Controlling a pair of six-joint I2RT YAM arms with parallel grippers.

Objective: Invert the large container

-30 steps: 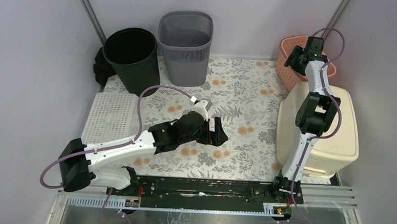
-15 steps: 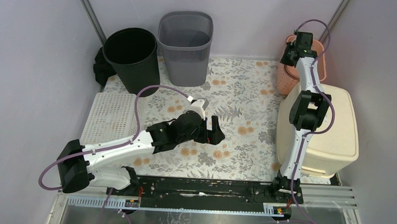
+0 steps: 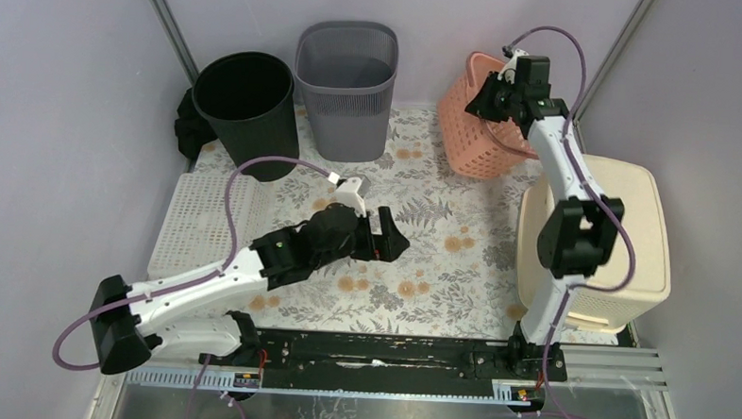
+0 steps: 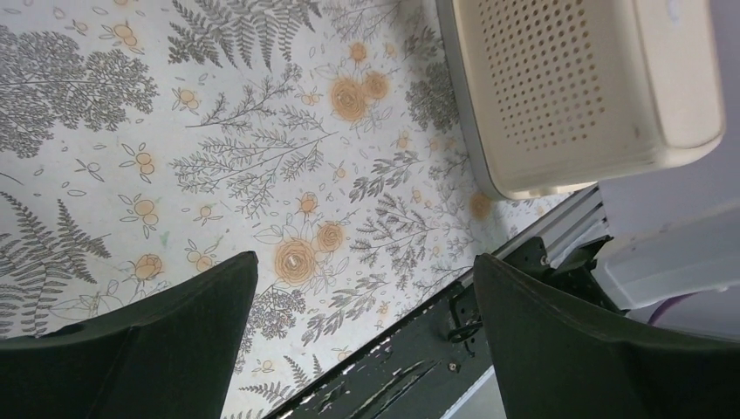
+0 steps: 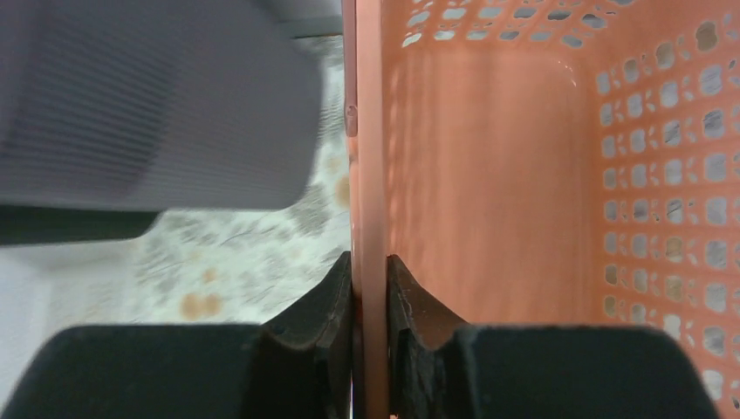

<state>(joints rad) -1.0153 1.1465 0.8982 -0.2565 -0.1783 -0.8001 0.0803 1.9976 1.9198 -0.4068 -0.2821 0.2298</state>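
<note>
My right gripper should swing back and to the left in the top view to the clear central mat [image 3: 362,273], turning the orange basket [image 3: 479,129], and let go of it there.
The largest container here, a cream perforated bin [image 3: 621,249], stands at the right edge with its flat base up; the left wrist view shows it [image 4: 567,87] too. My right gripper [image 3: 493,94] is shut on the rim of an orange perforated basket [image 3: 479,129]. That basket hangs tilted at the back, left of the cream bin. In the right wrist view the orange rim [image 5: 366,175] is pinched between the jaws of the right gripper [image 5: 370,262]. My left gripper [image 3: 390,237] is open over the floral mat, with nothing between its fingers in the left wrist view [image 4: 362,262].
A black bin [image 3: 244,105] and a grey ribbed bin [image 3: 346,86] stand at the back left. A white perforated tray [image 3: 206,216] lies at the left. A black cloth [image 3: 189,126] sits at the left of the black bin. The black rail [image 3: 389,352] runs along the near edge.
My right gripper has shut on the orange basket's rim and carried it left from the back right corner, tilting it. The left arm has shifted slightly left, still open.
</note>
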